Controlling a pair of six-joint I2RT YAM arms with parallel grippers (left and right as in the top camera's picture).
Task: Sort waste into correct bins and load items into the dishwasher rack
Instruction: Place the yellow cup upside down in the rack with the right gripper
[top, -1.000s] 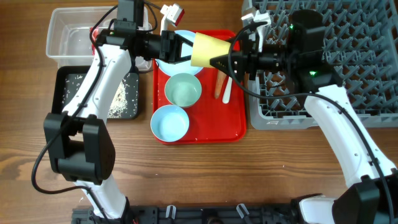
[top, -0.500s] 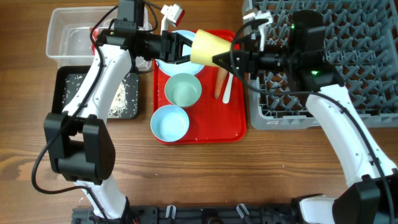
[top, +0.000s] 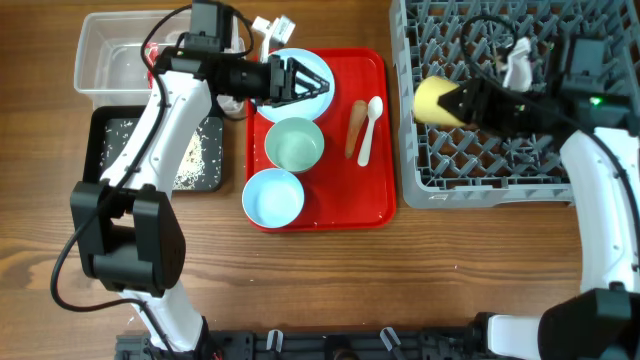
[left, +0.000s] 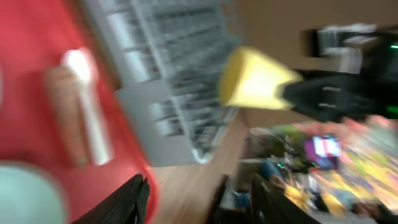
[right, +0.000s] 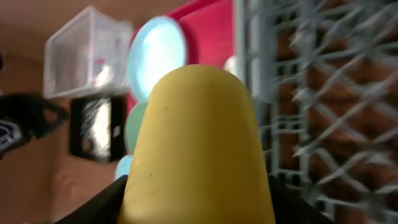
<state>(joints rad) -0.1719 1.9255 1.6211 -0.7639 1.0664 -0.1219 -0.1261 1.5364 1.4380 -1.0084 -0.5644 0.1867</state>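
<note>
The rack's near tray-side corner (top: 441, 171) is below and back of my right gripper, so my right gripper needs to move back and down and release the cup (top: 436, 100) there.
My right gripper (top: 458, 103) is shut on the small yellow cup (top: 436, 100) and holds it on its side over the left part of the grey dishwasher rack (top: 500, 165). In the right wrist view the cup (right: 196, 143) fills the space between my fingers. My left gripper (top: 303, 80) hangs open and empty over the light-blue plate (top: 318, 66) on the red tray (top: 340, 205). A pale green bowl (top: 294, 144), a light-blue bowl (top: 274, 197), an orange carrot (top: 355, 128) and a white spoon (top: 368, 128) lie on that tray. The left wrist view is blurred.
A clear tub (top: 112, 62) stands at the back left. In front of it a black tray (top: 110, 150) holds scattered rice grains (top: 192, 155). The left arm reaches across both bins. Bare wooden table (top: 400, 280) lies in front of the tray and rack.
The yellow cup passed from my left gripper to my right. The left jaws opened and stayed by the plate; the right arm carried the cup rightward over the rack.
</note>
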